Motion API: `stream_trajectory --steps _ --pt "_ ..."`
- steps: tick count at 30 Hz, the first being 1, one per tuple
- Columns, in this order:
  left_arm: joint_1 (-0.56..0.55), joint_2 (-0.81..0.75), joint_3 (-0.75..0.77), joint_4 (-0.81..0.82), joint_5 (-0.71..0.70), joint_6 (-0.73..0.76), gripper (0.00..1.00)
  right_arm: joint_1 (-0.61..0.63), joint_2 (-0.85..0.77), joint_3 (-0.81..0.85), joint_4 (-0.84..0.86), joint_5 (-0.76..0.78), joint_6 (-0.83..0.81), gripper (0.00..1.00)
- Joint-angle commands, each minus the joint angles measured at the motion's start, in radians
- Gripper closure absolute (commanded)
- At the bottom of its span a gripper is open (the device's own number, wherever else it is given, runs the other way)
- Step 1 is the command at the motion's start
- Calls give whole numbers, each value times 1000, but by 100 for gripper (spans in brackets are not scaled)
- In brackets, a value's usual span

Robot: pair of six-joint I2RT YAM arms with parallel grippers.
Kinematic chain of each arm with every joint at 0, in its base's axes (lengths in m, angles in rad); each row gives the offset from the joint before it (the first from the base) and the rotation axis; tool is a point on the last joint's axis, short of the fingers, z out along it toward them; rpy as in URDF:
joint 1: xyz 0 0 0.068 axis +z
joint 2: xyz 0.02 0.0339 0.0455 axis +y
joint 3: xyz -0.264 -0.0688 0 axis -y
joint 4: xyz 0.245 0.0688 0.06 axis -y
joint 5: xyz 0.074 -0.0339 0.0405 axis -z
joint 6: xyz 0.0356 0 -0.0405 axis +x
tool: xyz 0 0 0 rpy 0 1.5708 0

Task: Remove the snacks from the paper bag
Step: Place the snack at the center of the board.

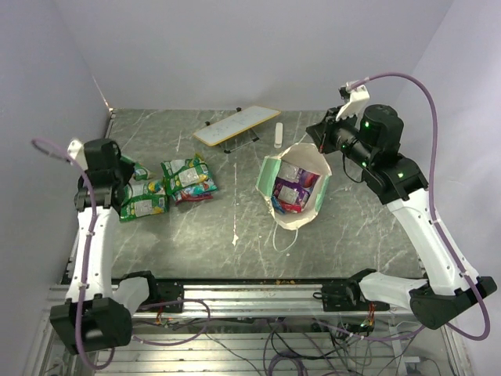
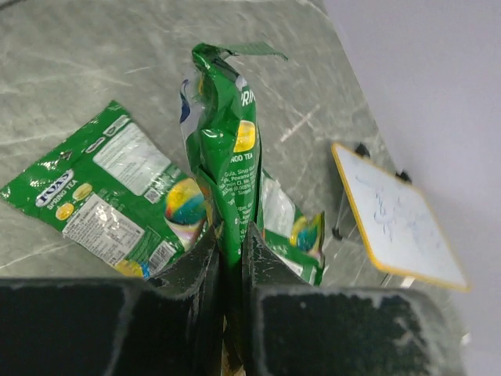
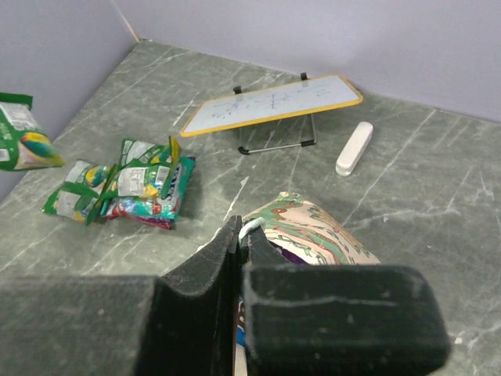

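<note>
The held packet is still hanging above the tabletop, so my left gripper should move down and back over the flat green packet [image 1: 144,204] [image 2: 109,192] and let go of it there.
The mint-green paper bag [image 1: 296,190] stands open right of centre, with purple and red snack packets [image 1: 292,189] inside. My right gripper [image 1: 321,141] is at the bag's far rim; in the right wrist view it [image 3: 243,231] is shut on the bag's white cord handle [image 3: 250,227], with the printed bag side [image 3: 313,227] just beyond. My left gripper [image 1: 127,168] is at the far left; in the left wrist view it [image 2: 231,235] is shut on a green packet [image 2: 227,149], held upright above other green packets [image 2: 102,196]. Several packets [image 1: 188,178] lie on the table.
A flat white board [image 1: 236,125] on black legs stands at the back centre, with a small white oblong object [image 1: 279,135] to its right. Walls close the table at the back and on both sides. A second bag handle [image 1: 286,239] trails toward the near edge.
</note>
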Motion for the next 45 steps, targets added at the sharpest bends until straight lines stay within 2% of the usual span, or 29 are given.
stream_trajectory --steps 1,5,11,23,26,30,40,42,45 --pt "139 -59 -146 327 217 -222 93 -4 -11 51 6 -45 -4 100" --pt "143 -76 -261 354 84 -407 93 -4 -22 41 -7 -62 -5 100" --pt "143 -112 -473 575 -28 -592 93 -4 -28 29 -3 -59 -15 100" --pt "142 -7 -759 934 -33 -670 91 -4 -10 37 4 -67 -13 100" --pt "136 -26 -797 889 -22 -671 84 -4 -8 35 9 -68 -7 100" --pt "134 -44 -840 840 -5 -691 69 -4 -4 32 19 -90 -1 100" --pt "135 -67 -779 590 38 -656 40 -4 -10 12 35 -112 5 100" --pt "135 -75 -758 557 58 -645 32 -4 -14 10 38 -110 5 100" --pt "135 -76 -711 478 72 -612 13 -4 -18 3 43 -111 6 100"
